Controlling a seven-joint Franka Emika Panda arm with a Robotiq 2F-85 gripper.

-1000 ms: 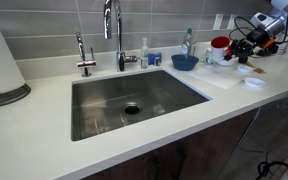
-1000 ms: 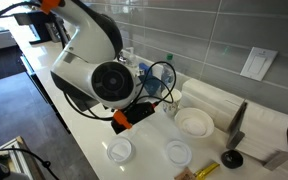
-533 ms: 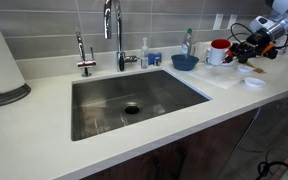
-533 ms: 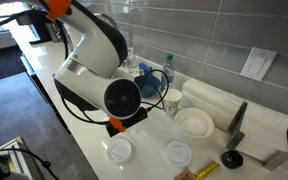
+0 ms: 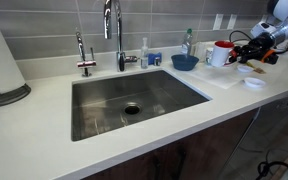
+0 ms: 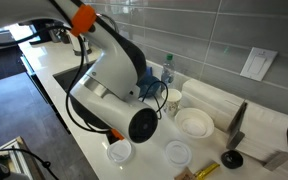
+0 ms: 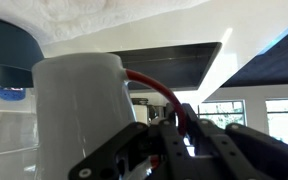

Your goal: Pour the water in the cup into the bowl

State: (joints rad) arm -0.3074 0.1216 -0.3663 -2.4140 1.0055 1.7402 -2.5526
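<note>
My gripper lowers the cup (image 5: 220, 52) next, from above the counter onto the counter beside the bowl, and then opens.
The cup (image 5: 220, 52), a white mug with a red rim, stands or hangs just right of the dark blue bowl (image 5: 184, 61) on the counter behind the sink. My gripper (image 5: 240, 49) reaches it from the right. In the wrist view the mug's white body (image 7: 79, 110) fills the left, its red handle (image 7: 149, 85) runs between my fingers, and my gripper (image 7: 179, 118) is shut on it. The bowl (image 7: 9, 45) shows at the top left. In an exterior view the arm (image 6: 114, 85) hides the mug and most of the bowl.
The steel sink (image 5: 134, 100) and tap (image 5: 112, 30) lie left of the bowl. A soap bottle (image 5: 188, 42) stands behind it. A small white dish (image 5: 252, 83) lies near the counter edge. White bowls (image 6: 194, 122) and lids (image 6: 119, 150) lie beside the arm.
The arm has swung and turned its wrist, most clearly in the exterior view behind it. The mug, still held by its handle, has shifted slightly beside the bowl.
</note>
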